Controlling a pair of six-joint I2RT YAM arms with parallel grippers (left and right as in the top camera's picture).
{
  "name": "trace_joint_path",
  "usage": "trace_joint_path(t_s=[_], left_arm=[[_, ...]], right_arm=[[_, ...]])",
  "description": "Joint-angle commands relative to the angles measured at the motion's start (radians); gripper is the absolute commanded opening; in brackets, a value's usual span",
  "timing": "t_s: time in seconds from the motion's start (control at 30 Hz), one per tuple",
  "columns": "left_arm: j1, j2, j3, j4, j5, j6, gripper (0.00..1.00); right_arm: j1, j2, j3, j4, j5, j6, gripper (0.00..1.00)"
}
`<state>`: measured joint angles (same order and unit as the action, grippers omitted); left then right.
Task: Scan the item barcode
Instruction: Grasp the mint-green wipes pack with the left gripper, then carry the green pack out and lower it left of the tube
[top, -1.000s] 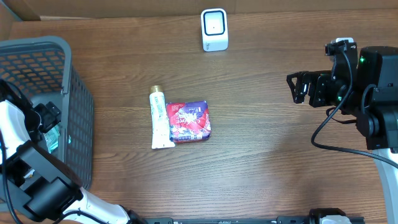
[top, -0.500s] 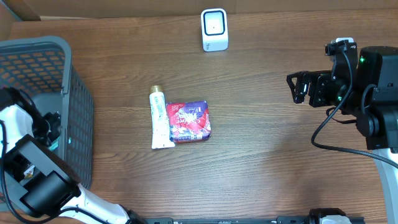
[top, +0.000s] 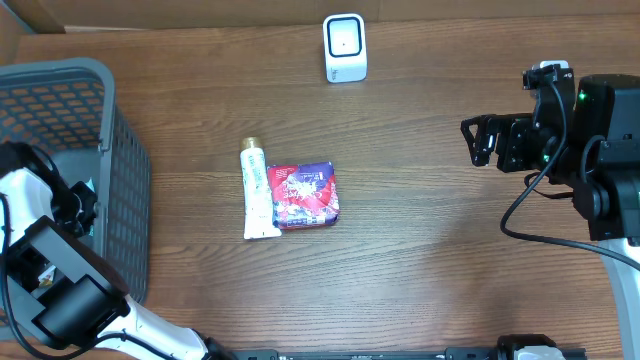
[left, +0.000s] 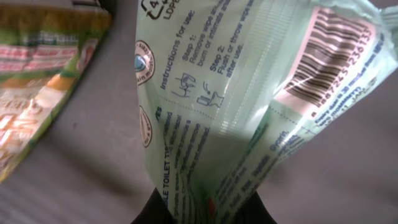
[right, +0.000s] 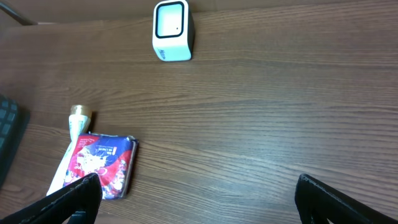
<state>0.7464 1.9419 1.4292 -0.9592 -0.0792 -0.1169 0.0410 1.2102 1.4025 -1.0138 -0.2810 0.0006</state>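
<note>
The left gripper needs to rise over the basket's side, go down to the bare tabletop (top: 212, 195) beside the toothpaste tube and then let go of the mint-green wipes pack, as that part of the tabletop is empty.
My left gripper (left: 202, 215) is down inside the grey basket (top: 125, 170) and shut on the lower edge of a pale green wipes packet (left: 217, 93). The packet bunches between the two dark fingers (left: 155, 214). Its barcode (left: 326, 59) faces the left wrist camera at the upper right. From overhead the left gripper (top: 80, 205) shows at the basket's inner wall and the packet is hidden. The white scanner (top: 345, 47) stands at the table's far edge. My right gripper (top: 480, 140) hovers open above the right side of the table, with nothing between its fingers (right: 74, 199).
A white toothpaste tube (top: 257, 190) and a red and purple packet (top: 305, 195) lie side by side mid-table. Another green and orange packet (left: 43, 81) lies in the basket beside the held one. The right wrist view also shows the scanner (right: 172, 31).
My left gripper has gone from open to shut on the green packet inside the basket, and the arm shifted slightly. The right arm has not moved.
</note>
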Motion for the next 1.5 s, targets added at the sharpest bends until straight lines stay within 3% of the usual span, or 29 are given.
trace_joint_path(t_s=[0.0, 0.27, 0.37, 0.77, 0.9, 1.13, 1.47], left_arm=[[-0.001, 0.002, 0.144, -0.048, 0.037, 0.006, 0.04], [-0.013, -0.079, 0.503, -0.242, 0.165, 0.019, 0.04], [-0.039, -0.125, 0.559, -0.267, 0.182, 0.035, 0.04], [-0.364, -0.388, 0.595, -0.288, 0.111, 0.088, 0.04], [-0.480, -0.405, 0.593, -0.368, 0.094, 0.086, 0.04], [-0.576, -0.397, 0.374, -0.418, 0.076, -0.005, 0.04], [-0.612, -0.397, -0.096, -0.147, 0.066, -0.010, 0.04]], right_arm=[[0.003, -0.007, 0.030, 0.004, 0.003, 0.003, 1.00], [0.003, -0.007, 0.030, 0.004, 0.003, 0.003, 1.00], [0.003, -0.007, 0.030, 0.004, 0.003, 0.003, 1.00], [0.003, -0.007, 0.030, 0.004, 0.003, 0.003, 1.00], [0.003, -0.007, 0.030, 0.005, 0.003, 0.003, 1.00], [0.003, -0.007, 0.030, 0.004, 0.003, 0.003, 1.00], [0.003, -0.007, 0.030, 0.004, 0.003, 0.003, 1.00]])
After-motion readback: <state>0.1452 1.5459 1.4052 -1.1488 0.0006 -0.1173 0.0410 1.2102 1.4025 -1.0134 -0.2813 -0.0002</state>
